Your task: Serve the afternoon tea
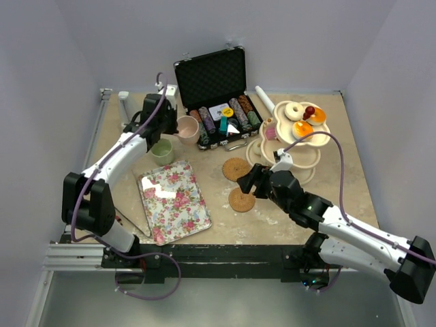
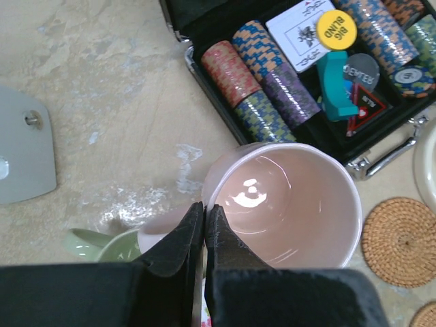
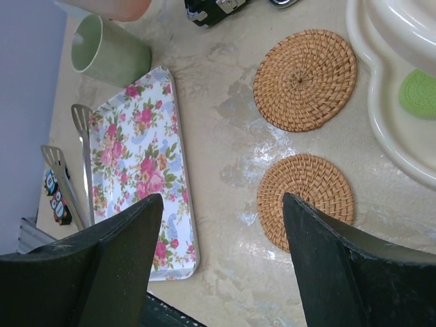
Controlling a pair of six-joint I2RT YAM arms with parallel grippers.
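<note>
The far wicker coaster (image 2: 400, 240) is empty and lies below my left gripper and to its right in the top view, so next I will carry the pink cup over it, lower it and let go.
My left gripper (image 2: 205, 206) is shut on the near rim of the pink cup (image 2: 293, 204), one finger inside and one outside; in the top view the cup (image 1: 187, 127) is next to the black case. The green cup (image 1: 162, 151) stands just in front of it and also shows in the left wrist view (image 2: 102, 246). The cream tiered stand (image 1: 303, 158) at the right carries donuts (image 1: 295, 110) and small cakes on its top tier. My right gripper (image 3: 222, 197) is open and empty above the near wicker coaster (image 3: 306, 197), in front of the stand (image 3: 388, 129).
An open black case of poker chips (image 1: 218, 119) stands at the back middle. A floral tray (image 1: 174, 199) lies front left, with metal tongs (image 3: 68, 170) beside it. A second wicker coaster (image 1: 236, 168) lies left of the stand. A green macaron (image 3: 419, 92) sits on the stand's lower tier.
</note>
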